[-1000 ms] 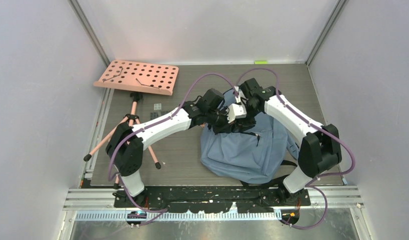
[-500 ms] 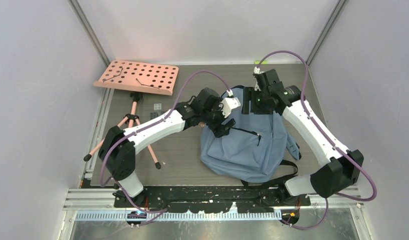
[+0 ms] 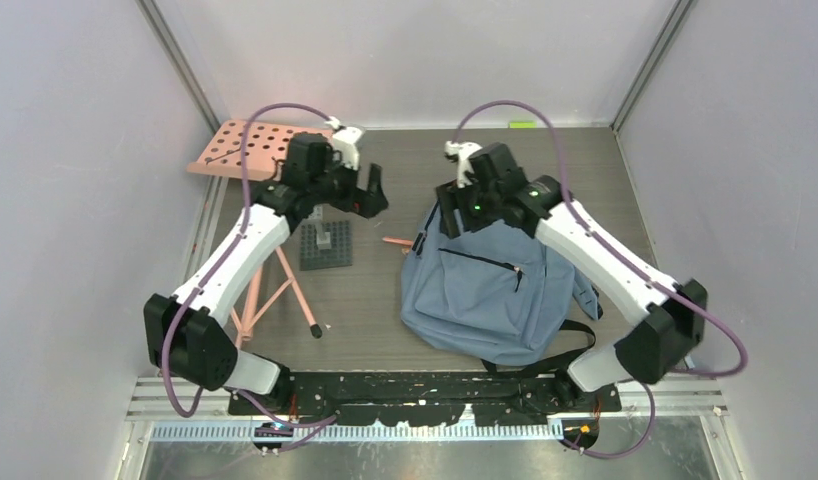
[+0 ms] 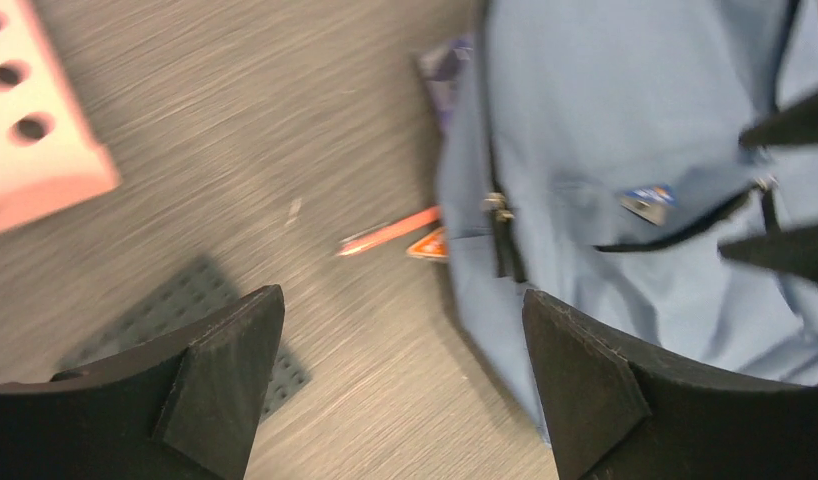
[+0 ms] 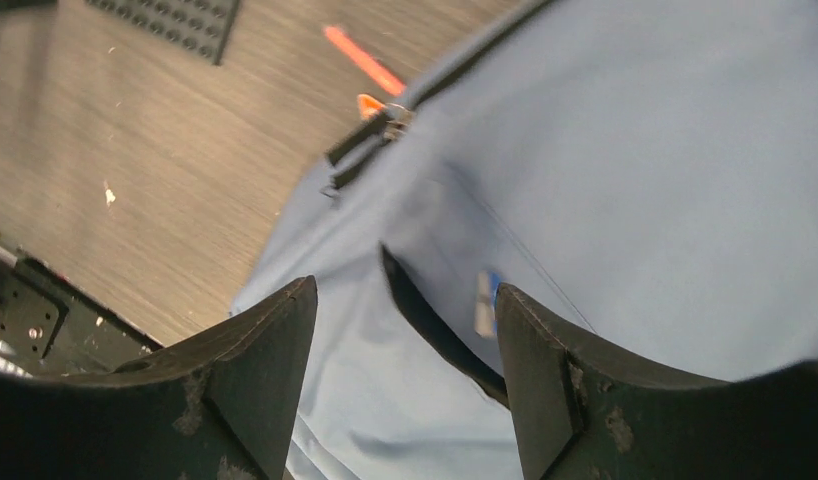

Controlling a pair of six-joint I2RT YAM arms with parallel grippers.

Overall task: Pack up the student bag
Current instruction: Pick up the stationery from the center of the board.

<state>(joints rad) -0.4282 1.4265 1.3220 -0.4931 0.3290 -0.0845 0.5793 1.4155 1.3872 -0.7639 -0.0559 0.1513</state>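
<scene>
I will move my right gripper down past the bag's edge next, toward the left in the top view, onto the orange pen (image 3: 397, 240) (image 5: 363, 60), because it is still outside the bag.
The student bag (image 3: 495, 290) is a blue-grey backpack lying flat on the table at centre right, its front pocket zip a dark line. It fills the right of the left wrist view (image 4: 625, 130) and most of the right wrist view (image 5: 635, 150). My left gripper (image 3: 373, 192) hovers open left of the bag, above the table; nothing sits between its fingertips (image 4: 400, 330). My right gripper (image 3: 447, 215) hangs open over the bag's top left corner, its jaws (image 5: 405, 320) empty above the fabric. Black zip pulls (image 5: 370, 140) lie at the bag's edge.
An orange pen (image 3: 397, 241) lies on the table just left of the bag, with a small orange piece (image 4: 430, 245) beside it. A dark grey studded baseplate (image 3: 326, 245) lies further left. A pink perforated board (image 3: 255, 150) on a tripod stands at the back left.
Both grippers have left the bag's top and opened. The left arm swung left toward the pink board, uncovering the baseplate and pen. The right arm rose, then came back over the bag's top left corner.
</scene>
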